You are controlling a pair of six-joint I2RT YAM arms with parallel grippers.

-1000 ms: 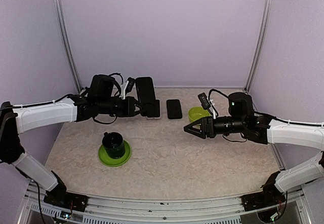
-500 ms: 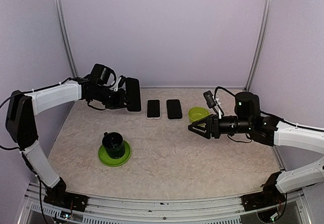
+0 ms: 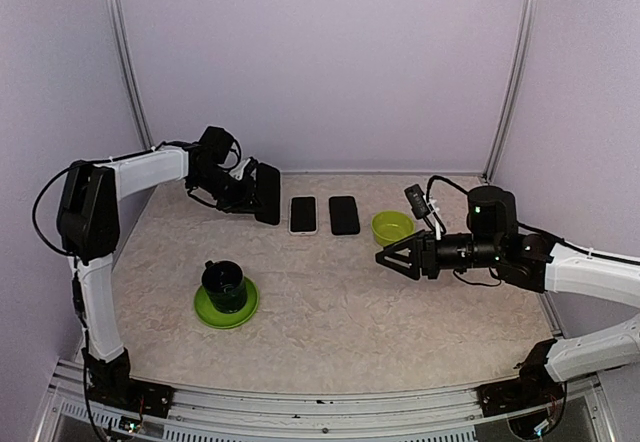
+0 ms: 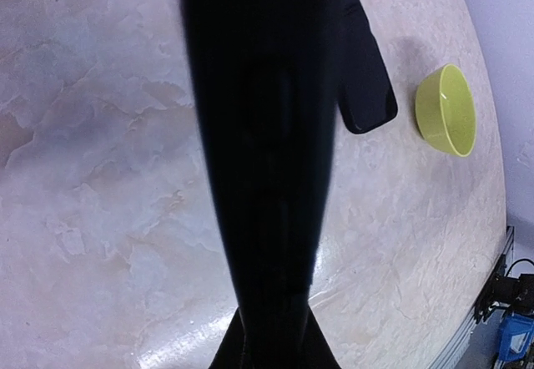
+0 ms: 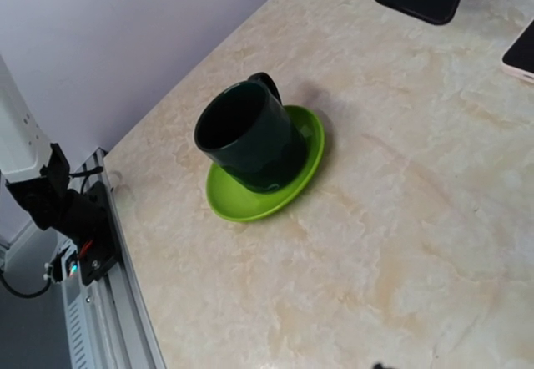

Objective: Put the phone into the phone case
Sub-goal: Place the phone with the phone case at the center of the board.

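Note:
The bare tabletop (image 3: 251, 223) beside the pink-edged phone is clear below the robot's left gripper, so the gripper should next move down, tip the tilted black phone flat there and let it go.
A phone (image 3: 303, 214) with a pale rim lies flat at the back of the table; only its corner (image 5: 523, 55) shows in the right wrist view. My left gripper (image 3: 250, 190) is shut on a black phone, held tilted just left of the pale-rimmed phone and low over the table. In the left wrist view the held phone fills the middle, and the jaw tips show on both sides of it at the bottom edge (image 4: 271, 340). My right gripper (image 3: 386, 257) hangs open and empty over the table's right half, pointing left; its fingers are almost out of its own wrist view.
A second black slab (image 3: 344, 215) lies right of the pale-rimmed phone and also shows in the left wrist view (image 4: 365, 73). A small green bowl (image 3: 392, 227) sits beside it. A dark green mug (image 3: 223, 283) stands on a green saucer (image 3: 247, 309) at the front left.
My left arm has swung left and back, carrying the held phone from above the pale-rimmed phone to beside it. My right arm has drifted slightly right and lower, jaws unchanged.

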